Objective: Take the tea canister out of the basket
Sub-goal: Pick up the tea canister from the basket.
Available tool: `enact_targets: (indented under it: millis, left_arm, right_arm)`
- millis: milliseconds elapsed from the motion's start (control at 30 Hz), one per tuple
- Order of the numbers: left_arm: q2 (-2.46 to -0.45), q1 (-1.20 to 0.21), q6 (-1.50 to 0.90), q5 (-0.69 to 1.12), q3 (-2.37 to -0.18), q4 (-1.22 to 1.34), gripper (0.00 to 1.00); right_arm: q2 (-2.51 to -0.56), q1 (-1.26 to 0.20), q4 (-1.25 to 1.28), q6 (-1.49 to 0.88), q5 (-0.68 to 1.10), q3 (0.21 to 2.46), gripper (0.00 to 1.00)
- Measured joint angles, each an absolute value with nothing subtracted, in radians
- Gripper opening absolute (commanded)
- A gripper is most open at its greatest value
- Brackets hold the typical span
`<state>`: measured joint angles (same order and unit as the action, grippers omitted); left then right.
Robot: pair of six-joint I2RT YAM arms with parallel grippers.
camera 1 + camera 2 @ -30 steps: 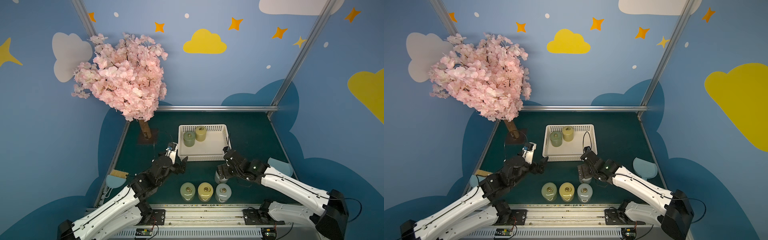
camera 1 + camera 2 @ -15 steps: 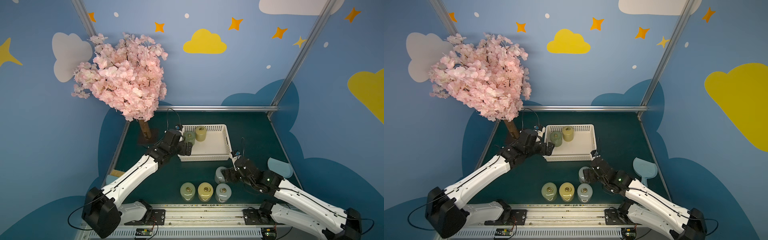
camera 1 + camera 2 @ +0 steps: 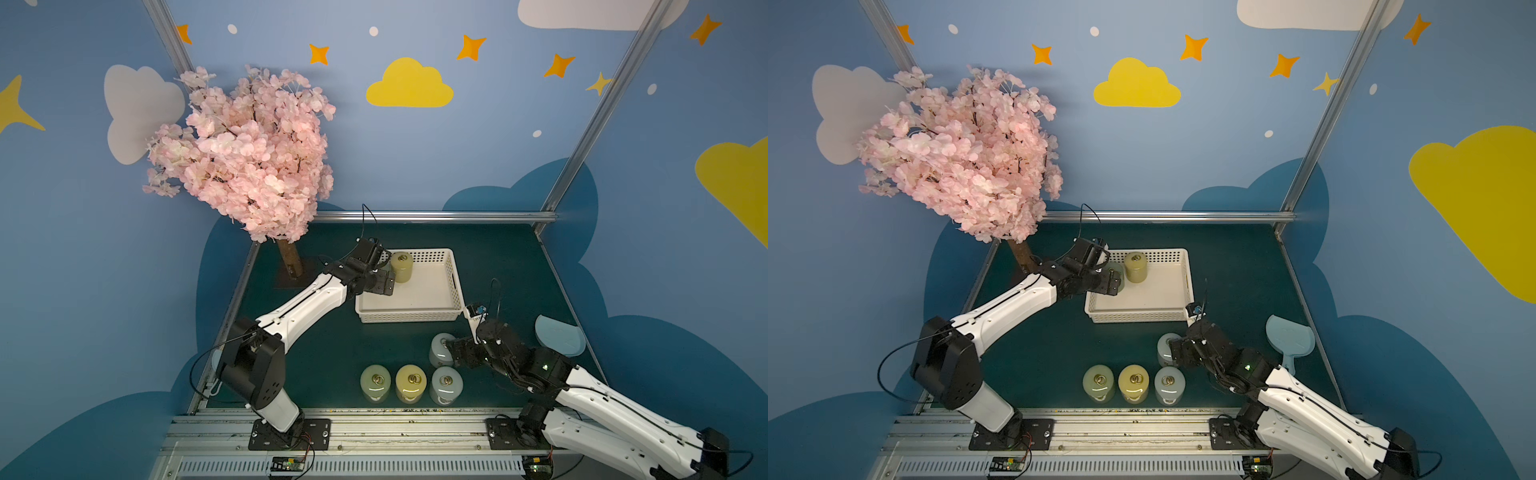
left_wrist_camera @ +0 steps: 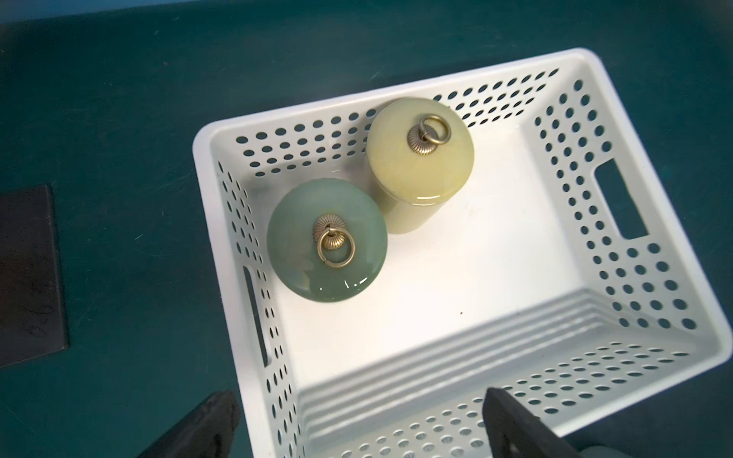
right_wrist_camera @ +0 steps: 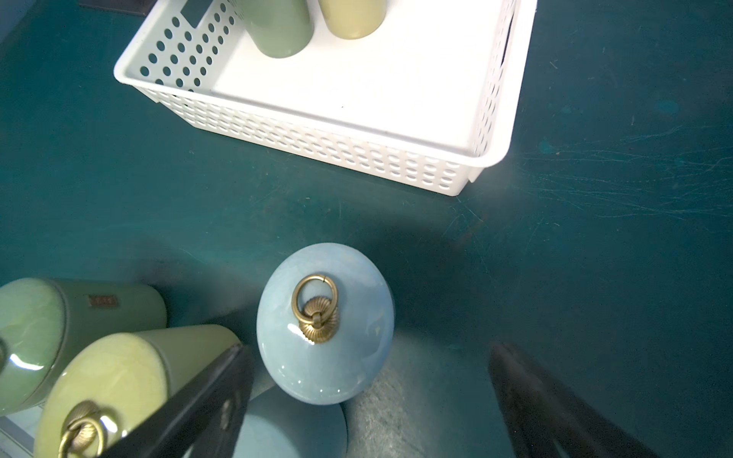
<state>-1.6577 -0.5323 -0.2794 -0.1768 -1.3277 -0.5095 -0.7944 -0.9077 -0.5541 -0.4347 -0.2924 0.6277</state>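
My left gripper should next move outward and lower its open fingers astride the round lid (image 4: pixel 327 239) to close, because the green canister stands below and outward of it.
The white basket (image 3: pixel 409 316) (image 3: pixel 1138 316) (image 4: pixel 456 357) holds two tea canisters near its far left corner, a green one (image 4: pixel 327 246) (image 3: pixel 1116 269) and a yellow one (image 4: pixel 420 158) (image 3: pixel 402 266) (image 3: pixel 1136 266). My left gripper (image 3: pixel 384 283) (image 3: pixel 1113 283) (image 4: pixel 357 428) hovers open over the basket's left side, just short of the green canister, and hides it in a top view. My right gripper (image 3: pixel 453 353) (image 3: pixel 1177 353) (image 5: pixel 369 396) stands open beside a pale blue canister (image 5: pixel 325 321) (image 3: pixel 440 349) upright on the table in front of the basket.
Three canisters (image 3: pixel 410 382) (image 3: pixel 1133 382) stand in a row by the front edge, just left of my right gripper. A pink blossom tree (image 3: pixel 245 153) rises at the far left on a dark base (image 4: pixel 27 273). A light blue scoop (image 3: pixel 559 336) lies at the right edge.
My left arm has swung from the table's front to above the basket's left side. My right arm has drawn back toward the front right, away from the pale blue canister.
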Motion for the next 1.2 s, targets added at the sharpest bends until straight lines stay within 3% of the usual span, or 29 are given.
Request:
enact_targets:
  millis: [1200]
  left_arm:
    - [-2.03, -0.478, -0.231, -0.198, -1.596, -0.509, 1.0]
  right_arm:
    - [-0.794, -0.899, -0.542, -0.404, -0.292, 0.609, 0.98]
